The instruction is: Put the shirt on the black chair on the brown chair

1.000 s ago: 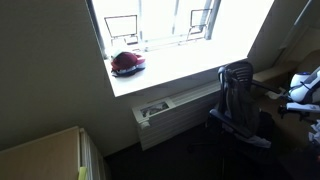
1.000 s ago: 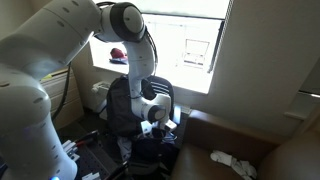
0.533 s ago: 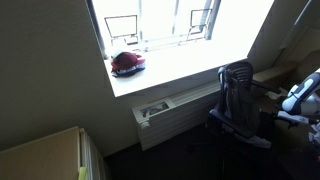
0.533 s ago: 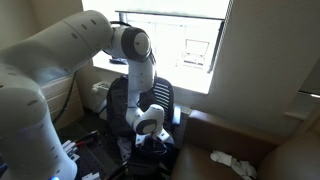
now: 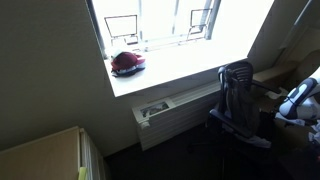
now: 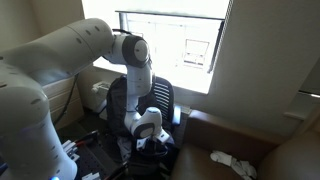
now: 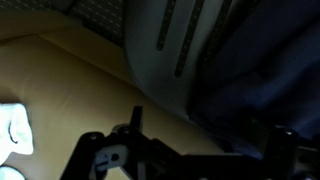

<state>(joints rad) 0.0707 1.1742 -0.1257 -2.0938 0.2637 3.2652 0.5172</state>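
Observation:
Next I need to lower my open gripper slightly onto the fold of blue shirt and close it, as the dark cloth lies just below, between the spread fingers.
The black chair (image 5: 238,95) stands by the window; it also shows behind my arm in an exterior view (image 6: 160,100). In the wrist view its grey slotted back (image 7: 170,45) fills the top, with a dark bluish shirt (image 7: 255,95) lying at the right. My gripper (image 6: 150,143) is low over the chair seat; its fingers (image 7: 205,135) look spread apart with the dark cloth between them, holding nothing. A brown surface (image 6: 250,145), seemingly the brown chair, lies beside the black chair and also shows in the wrist view (image 7: 70,90).
A white crumpled cloth (image 6: 232,160) lies on the brown surface, also seen in the wrist view (image 7: 12,130). A white radiator (image 5: 175,112) sits under the window sill, which carries a red object (image 5: 127,63). A pale cabinet (image 5: 45,155) stands in the near corner.
My arm has bent lower and the gripper has dropped toward the black chair's seat. The white cloth and the chair have not moved.

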